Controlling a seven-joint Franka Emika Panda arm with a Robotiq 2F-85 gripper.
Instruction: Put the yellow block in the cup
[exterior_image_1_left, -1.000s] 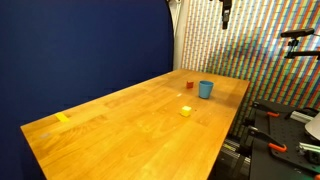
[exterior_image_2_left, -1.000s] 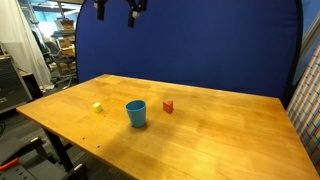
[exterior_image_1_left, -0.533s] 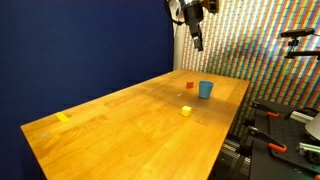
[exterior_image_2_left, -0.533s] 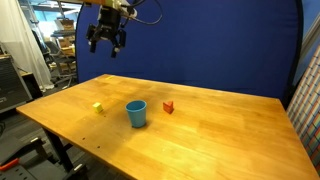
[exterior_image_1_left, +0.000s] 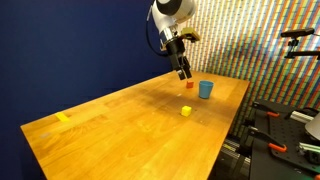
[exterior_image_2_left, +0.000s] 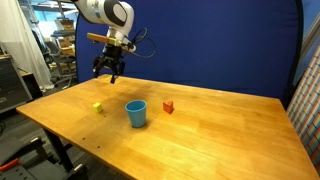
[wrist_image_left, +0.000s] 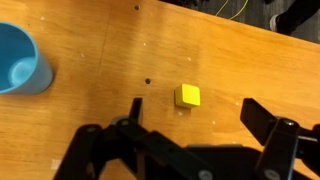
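Note:
My open gripper moves down toward the tabletop next so its fingers straddle the yellow block, since the block lies below it, between my fingers.
The tiny yellow block lies on the wooden table; in the wrist view it sits just ahead of and between my fingers. The light-blue cup stands upright next to it and shows at the left edge of the wrist view. My gripper is open and empty, hanging well above the table over the block's area.
A small red block lies near the cup. A flat yellow strip mark is at the table's far end. A blue curtain backs the table. Equipment stands beside the table edge.
The arm has come down from high above the scene and moved toward the yellow block. The block, cup and red block have not moved.

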